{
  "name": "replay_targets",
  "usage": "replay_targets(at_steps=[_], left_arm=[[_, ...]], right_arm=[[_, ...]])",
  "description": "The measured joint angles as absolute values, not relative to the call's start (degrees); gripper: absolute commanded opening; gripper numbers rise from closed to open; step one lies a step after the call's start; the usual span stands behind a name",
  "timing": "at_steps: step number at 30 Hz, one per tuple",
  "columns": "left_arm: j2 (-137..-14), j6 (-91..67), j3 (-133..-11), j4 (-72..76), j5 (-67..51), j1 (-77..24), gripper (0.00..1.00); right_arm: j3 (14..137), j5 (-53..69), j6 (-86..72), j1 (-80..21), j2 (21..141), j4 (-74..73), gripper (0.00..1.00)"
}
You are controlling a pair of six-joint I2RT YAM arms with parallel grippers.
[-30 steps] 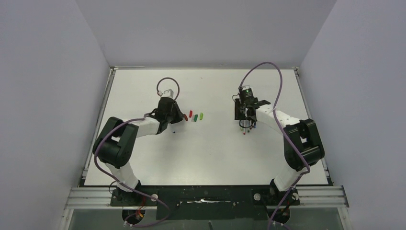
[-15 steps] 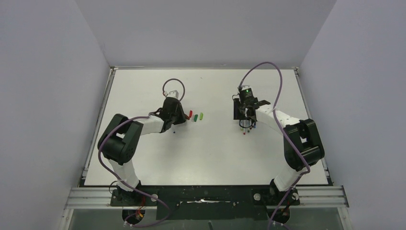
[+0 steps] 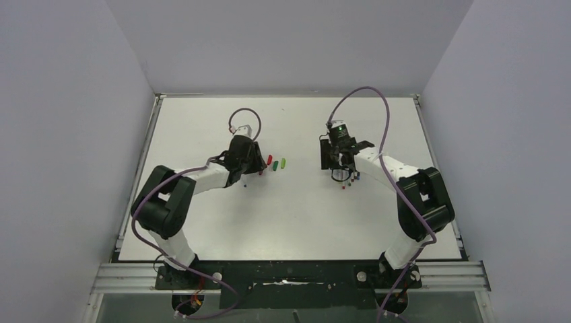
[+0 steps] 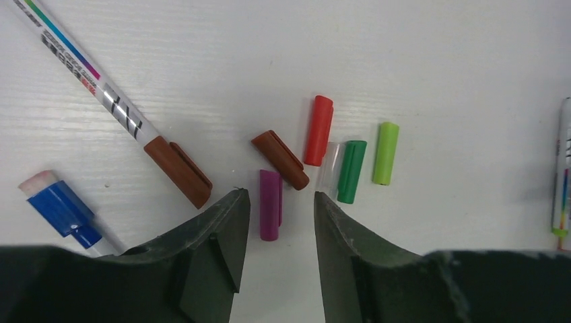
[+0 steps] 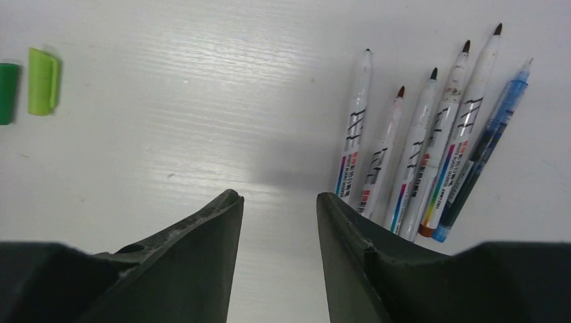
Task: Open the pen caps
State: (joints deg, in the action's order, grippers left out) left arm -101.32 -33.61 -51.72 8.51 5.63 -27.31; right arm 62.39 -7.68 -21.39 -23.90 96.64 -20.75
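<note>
Next, my right gripper crosses to its left in the top view and descends around the brown cap below it, as that cap still covers its pen.
Loose pen caps lie ahead of my left gripper (image 4: 281, 195), which is open and empty: purple (image 4: 270, 204) just between the fingertips, maroon (image 4: 280, 159), red (image 4: 318, 130), green (image 4: 351, 171), lime (image 4: 386, 153). A pen with a brown cap on it (image 4: 178, 171) and a blue-capped pen (image 4: 60, 208) lie to the left. My right gripper (image 5: 279, 196) is open and empty over bare table, with several uncapped pens (image 5: 417, 148) fanned to its right. In the top view the caps (image 3: 276, 163) lie right of the left gripper (image 3: 259, 166), and the pens (image 3: 349, 180) lie under the right gripper (image 3: 340, 176).
A clear cap (image 4: 330, 165) lies between the red and green ones. Another pen (image 4: 562, 168) shows at the left wrist view's right edge. The white table (image 3: 289, 222) has raised rails along its sides and grey walls around it.
My left gripper has edged right toward the caps. My right gripper has shifted a little left, off the pens. The left is opening, and the right stays open.
</note>
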Motion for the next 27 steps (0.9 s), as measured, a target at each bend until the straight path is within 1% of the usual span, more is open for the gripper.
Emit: replay_targets(at_steps=[2, 5, 10, 17, 22, 27], left_arm=[[-98.63, -33.61, -51.0, 8.29, 6.17, -27.33, 0.47], [-92.23, -33.65, -49.04, 8.23, 7.57, -27.33, 0.51], [-83.07, -34.33, -46.3, 9.19, 11.4, -27.24, 0.52], [-73.06, -37.56, -37.98, 9.8, 19.22, -25.78, 0.52], [-59.92, -39.46, -30.06, 10.37, 25.65, -25.89, 0.52], [-49.5, -40.1, -27.24, 12.25, 30.26, -27.7, 0.51]], right_arm=[[63.75, -7.6, -21.39, -25.08, 96.64, -21.45, 0.47], [66.37, -7.09, -21.41, -26.68, 96.77, -21.69, 0.48], [71.79, -4.49, -21.39, -29.34, 99.07, -20.93, 0.48], [81.6, -0.49, -19.7, -35.16, 108.79, -19.03, 0.47], [85.67, 2.76, -18.11, -38.41, 114.54, -17.39, 0.46], [90.7, 4.78, -16.01, -40.97, 119.2, -16.05, 0.46]])
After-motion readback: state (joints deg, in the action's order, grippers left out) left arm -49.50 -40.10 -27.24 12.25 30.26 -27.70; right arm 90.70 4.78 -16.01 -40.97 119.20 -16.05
